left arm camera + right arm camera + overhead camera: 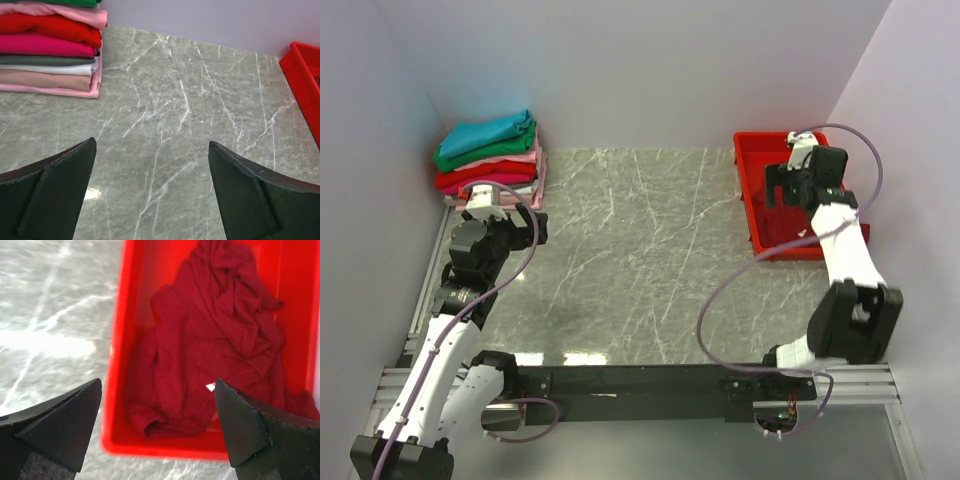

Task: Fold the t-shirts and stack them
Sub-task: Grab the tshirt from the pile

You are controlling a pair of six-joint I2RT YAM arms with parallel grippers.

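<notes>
I should lower my right gripper into the red tray next, onto the dark red t-shirt's bunched edge point(774, 227) point(159, 372), because a fold stands up on it beside the tray's side facing the bare table.
A stack of folded t-shirts point(488, 160), teal on top, then green, pink, red and magenta, sits at the far left corner. It also shows in the left wrist view point(50, 50), with grey and pale layers underneath. A crumpled dark red t-shirt point(210, 340) with a small white label point(210, 387) lies in the red tray point(165, 447). My right gripper point(158, 382) is open and empty above the shirt, over the tray's near end point(783, 192). My left gripper point(152, 142) is open and empty over the bare table, just in front of the stack point(527, 228).
The red plastic tray point(756, 215) stands at the far right of the grey marble table point(640, 260) and shows at the right edge of the left wrist view point(302, 70). Pale walls close in the back and both sides.
</notes>
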